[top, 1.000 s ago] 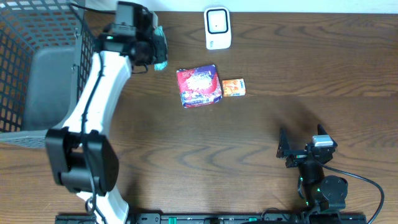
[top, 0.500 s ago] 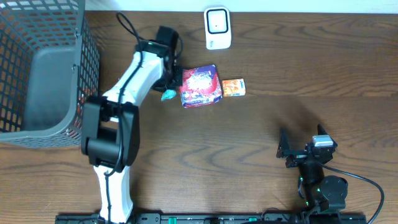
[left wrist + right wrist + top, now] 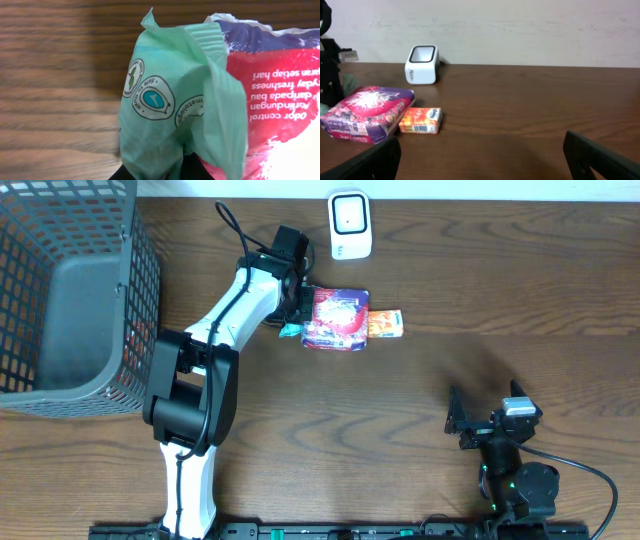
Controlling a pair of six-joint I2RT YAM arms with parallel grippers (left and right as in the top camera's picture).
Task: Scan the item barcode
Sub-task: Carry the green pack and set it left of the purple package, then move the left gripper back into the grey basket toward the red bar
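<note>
I should move my left gripper away from the pouch toward the basket next, then open it over bare wood (image 3: 262,338) (image 3: 62,100), because the green packet is pressing against the pouch's edge.
My left gripper (image 3: 297,316) is shut on a crumpled green packet (image 3: 170,100), which shows in the overhead view as a green scrap (image 3: 291,330) low over the table. The packet presses against the left edge of a red and purple pouch (image 3: 337,319), whose printed red side (image 3: 280,95) fills the right of the left wrist view. A small orange box (image 3: 386,323) lies against the pouch's right side. The white barcode scanner (image 3: 350,225) stands at the back edge, behind the pouch. My right gripper (image 3: 482,420) rests open near the front right, with nothing between its fingers (image 3: 600,157).
A grey plastic basket (image 3: 60,290) fills the far left of the table. From the right wrist, the pouch (image 3: 367,112), the orange box (image 3: 420,120) and the scanner (image 3: 422,64) all sit to the left, before a pale wall.
My left arm has swung right from beside the basket, carrying the green packet down against the pouch. Pouch and orange box have slid slightly right. The right arm is still.
</note>
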